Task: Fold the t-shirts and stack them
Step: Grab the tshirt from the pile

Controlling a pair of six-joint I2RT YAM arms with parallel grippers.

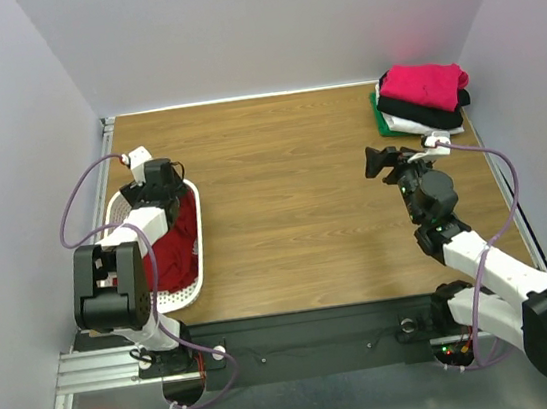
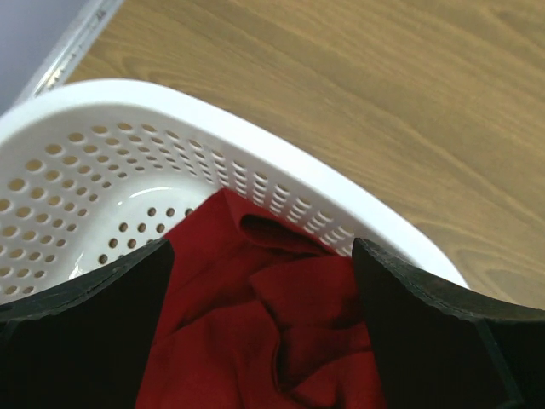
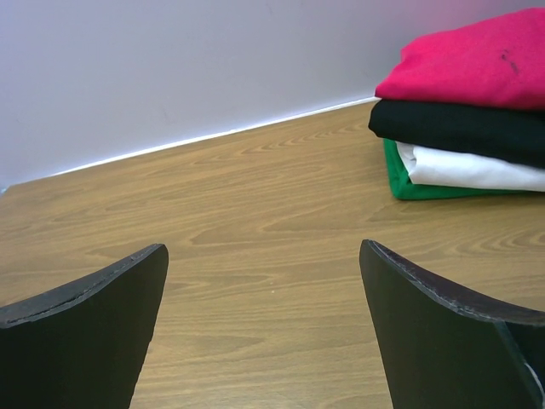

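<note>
The robot's left gripper will go down onto the t-shirt's dark red fold [image 2: 296, 291], moving a little to the right in the top view, and then close, as the fold lies between its open fingers.
A crumpled dark red t-shirt [image 2: 255, 332] lies in the white perforated basket [image 2: 128, 111] at the table's left [image 1: 179, 239]. My left gripper [image 2: 260, 256] hangs open just above it, one jaw on each side of a fold, nothing gripped; from above it shows over the basket [image 1: 154, 180]. At the far right corner stands a stack of folded t-shirts [image 1: 423, 97]: bright pink [image 3: 477, 60] on top, then black [image 3: 460, 128], white [image 3: 477, 169] and green [image 3: 409, 187]. My right gripper [image 3: 264, 256] is open over bare wood, short of the stack [image 1: 381, 161].
The basket [image 1: 197, 275] sits at the left near edge of the wooden table [image 1: 293, 202]. Pale walls [image 3: 170, 68] close in the back and both sides. Cables loop from both arms.
</note>
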